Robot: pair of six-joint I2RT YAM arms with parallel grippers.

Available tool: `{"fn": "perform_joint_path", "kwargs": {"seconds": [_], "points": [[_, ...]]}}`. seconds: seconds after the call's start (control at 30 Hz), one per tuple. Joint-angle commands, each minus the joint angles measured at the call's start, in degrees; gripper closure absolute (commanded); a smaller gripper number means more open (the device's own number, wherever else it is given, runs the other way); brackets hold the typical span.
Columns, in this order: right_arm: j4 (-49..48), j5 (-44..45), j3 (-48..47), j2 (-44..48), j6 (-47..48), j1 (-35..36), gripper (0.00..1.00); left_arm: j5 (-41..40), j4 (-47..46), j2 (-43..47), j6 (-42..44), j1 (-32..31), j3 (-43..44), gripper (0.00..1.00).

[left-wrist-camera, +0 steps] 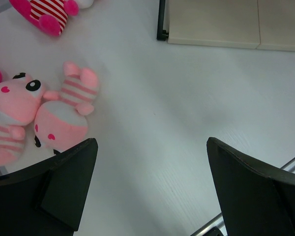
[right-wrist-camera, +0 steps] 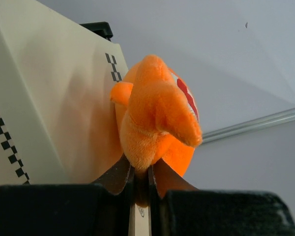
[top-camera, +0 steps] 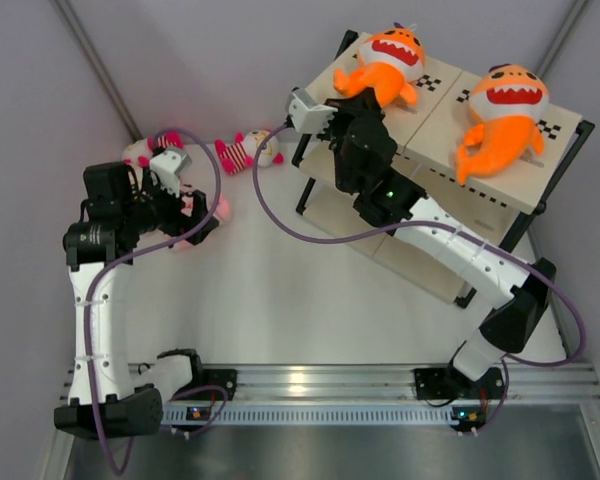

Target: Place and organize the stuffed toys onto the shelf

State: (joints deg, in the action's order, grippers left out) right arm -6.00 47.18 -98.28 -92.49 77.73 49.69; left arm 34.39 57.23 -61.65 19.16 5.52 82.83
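The nearer pale pink doll lies closest to my fingers, so I will lower my open left gripper next toward it, onto its white neck (left-wrist-camera: 67, 107) beside the arm.
Two orange sharks lie on the shelf's (top-camera: 435, 120) top boards, one at the left (top-camera: 385, 62) and one at the right (top-camera: 500, 115). My right gripper (top-camera: 365, 100) is shut on the left shark's tail, which shows close up in the right wrist view (right-wrist-camera: 157, 118) with the fingertips (right-wrist-camera: 123, 172) pinching the plush. My left gripper (top-camera: 195, 215) is open and empty over the table, just right of two pale pink dolls (left-wrist-camera: 12, 105) (left-wrist-camera: 59, 123) lying side by side. A striped doll (top-camera: 242, 150) lies near the shelf's left leg. Another (top-camera: 145, 150) lies behind my left arm.
The shelf's lower board and black leg (left-wrist-camera: 162, 22) show at the top of the left wrist view. An aluminium rail (top-camera: 310, 382) runs along the near edge. Purple cables (top-camera: 280, 215) loop over the table. Grey walls close in the left and back.
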Motion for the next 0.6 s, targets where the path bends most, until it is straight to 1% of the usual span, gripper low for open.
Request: {"fn": "perform_joint_path", "kwargs": {"seconds": [0.0,0.07,0.13,0.17,0.2,0.27,0.3,0.37,0.4,0.47,0.5,0.57], "points": [[-1.73,5.46,-2.7,0.03,1.98,-0.83,0.99,-0.47,-0.37,0.21,1.15,0.02,-0.73,0.01],[-1.39,6.08,-3.14,-0.58,0.5,-1.17,0.98,-0.55,-0.37,-0.05,1.15,0.02,-0.82,0.01],[0.01,6.35,-3.5,-0.76,-0.91,-1.88,0.91,-0.55,-0.37,-0.05,1.15,0.02,-0.91,0.01],[0.81,6.35,-3.58,-0.68,-1.53,-1.97,0.85,-0.47,-0.28,-0.05,1.32,0.02,-0.91,0.01],[1.6,6.26,-3.67,-0.42,-2.14,-1.97,0.74,-0.12,-0.28,0.04,1.41,0.02,-1.0,0.01],[3.0,6.43,-4.46,-0.15,-4.34,-1.71,0.67,-0.03,-0.37,0.04,1.58,0.02,-1.18,0.01],[3.19,6.78,-4.73,0.11,-5.04,-1.01,0.55,0.23,-0.37,-0.05,1.58,0.02,-1.26,0.01],[3.54,7.31,-5.34,0.55,-4.61,-0.04,0.38,0.5,-0.28,-0.05,1.41,0.02,-1.7,0.01],[3.36,7.66,-5.34,0.73,-4.0,1.36,0.25,0.76,-0.28,-0.14,1.23,-0.07,-1.79,0.01],[3.8,7.75,-5.52,1.26,-3.47,3.12,0.17,1.29,-0.37,-0.14,1.06,-0.07,-2.23,0.01],[4.76,7.75,-5.61,1.34,-3.55,4.78,0.1,1.38,-0.37,-0.05,1.14,-0.07,-2.32,0.01],[5.47,8.1,-6.13,1.43,-3.9,6.11,0.03,1.29,-0.37,-0.14,1.23,-0.07,-2.49,0.01]]}}
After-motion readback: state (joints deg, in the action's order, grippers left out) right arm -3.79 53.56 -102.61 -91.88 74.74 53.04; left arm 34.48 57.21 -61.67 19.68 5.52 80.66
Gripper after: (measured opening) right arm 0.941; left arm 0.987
